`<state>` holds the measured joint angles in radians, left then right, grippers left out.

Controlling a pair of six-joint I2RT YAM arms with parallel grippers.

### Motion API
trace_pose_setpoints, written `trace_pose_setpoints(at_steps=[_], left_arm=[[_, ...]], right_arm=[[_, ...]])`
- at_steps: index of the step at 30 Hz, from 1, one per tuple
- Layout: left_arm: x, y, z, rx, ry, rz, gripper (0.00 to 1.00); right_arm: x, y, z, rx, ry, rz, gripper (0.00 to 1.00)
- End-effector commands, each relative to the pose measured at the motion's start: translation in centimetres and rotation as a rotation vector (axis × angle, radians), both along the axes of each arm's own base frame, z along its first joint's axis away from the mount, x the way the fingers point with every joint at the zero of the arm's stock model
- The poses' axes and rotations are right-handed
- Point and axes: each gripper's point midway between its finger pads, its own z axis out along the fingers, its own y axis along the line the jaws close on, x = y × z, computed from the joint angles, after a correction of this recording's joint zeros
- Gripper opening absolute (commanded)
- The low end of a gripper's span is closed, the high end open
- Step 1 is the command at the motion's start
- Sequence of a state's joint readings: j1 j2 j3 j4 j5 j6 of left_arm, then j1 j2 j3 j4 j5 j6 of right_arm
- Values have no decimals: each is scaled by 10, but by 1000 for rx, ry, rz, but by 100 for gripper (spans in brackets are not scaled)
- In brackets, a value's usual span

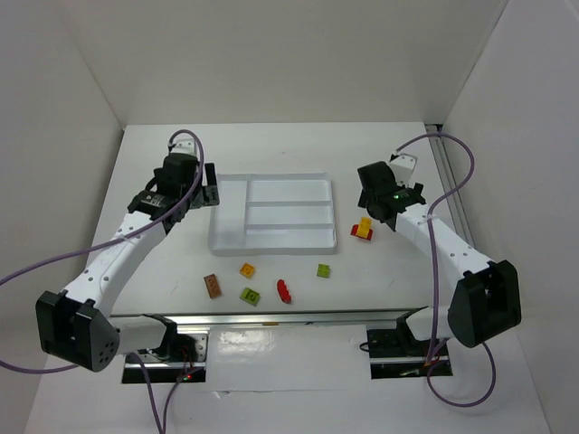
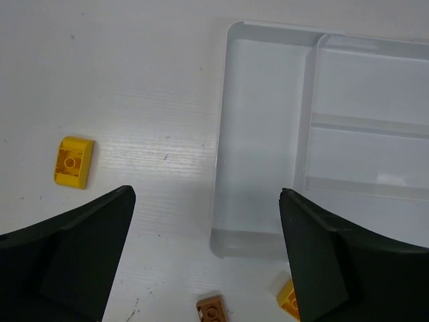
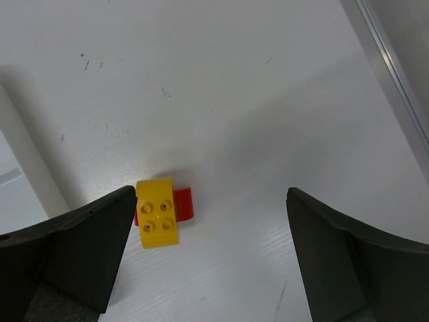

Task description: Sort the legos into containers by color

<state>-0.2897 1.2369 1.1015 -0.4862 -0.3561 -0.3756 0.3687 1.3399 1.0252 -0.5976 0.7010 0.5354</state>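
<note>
My right gripper will next move down and sideways to center over the yellow studded brick on top of the red one, because the brick is now beside one finger.
The translucent white tray (image 1: 226, 242) lies mid-table with all compartments empty; it also shows in the left wrist view (image 2: 261, 134). Loose legos lie in front of it: brown (image 1: 213, 285), orange (image 1: 247, 269), lime green (image 1: 250, 296), red (image 1: 284, 290) and a second green (image 1: 323, 270). A yellow brick stacked on a red one (image 1: 363, 228) sits right of the tray. My right gripper (image 1: 373, 210) hangs open above it; the yellow brick (image 3: 158, 221) lies by the left finger. My left gripper (image 1: 201, 192) is open and empty over the tray's left edge (image 2: 206, 194).
A yellow brick (image 2: 74, 161) lies left of the tray, hidden under my left arm in the top view. The brown brick (image 2: 212, 310) and the orange brick (image 2: 289, 298) show at the bottom of the left wrist view. A metal rail (image 3: 392, 74) runs along the right table edge.
</note>
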Motion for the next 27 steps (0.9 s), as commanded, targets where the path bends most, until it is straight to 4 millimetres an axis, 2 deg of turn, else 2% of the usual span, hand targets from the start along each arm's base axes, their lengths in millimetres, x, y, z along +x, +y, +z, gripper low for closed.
trace_pose_setpoints(at_steps=[1,6,10,11,12,14,17,19,22,26,27], left_arm=[[3,-6,4,-26,13,-2,100],[1,-9,-2,-35,28,-17,100],[-1,-11,-6,-56,38,-12,100],[-1,-11,-6,-56,38,-12,100],[-1,-16,-10,-77,53,-24,100],[-1,-21,-15,-90,70,-42,100],[-2,-26,-9,-116,75,-59,100],[-4,-26,-11,-114,85,-58,100],[-6,-23,-8,-101,82,-58,100],[-10,-20,-11,-92,90,-49,100],[-12,-19,-12,-89,99,-48,100]], right_arm=[[-3,-3,6,3,-12,-31,100],[-5,-6,4,-6,5,-47,100],[-11,1,-4,22,25,11,99],[-12,4,1,46,11,26,97],[-14,6,-1,61,10,36,88],[-15,18,-6,115,14,92,80],[-13,38,-13,179,21,203,80],[-11,45,-26,185,66,232,89],[-12,52,-45,192,145,262,89],[-6,66,-53,232,149,320,89],[-1,67,-56,233,143,321,85]])
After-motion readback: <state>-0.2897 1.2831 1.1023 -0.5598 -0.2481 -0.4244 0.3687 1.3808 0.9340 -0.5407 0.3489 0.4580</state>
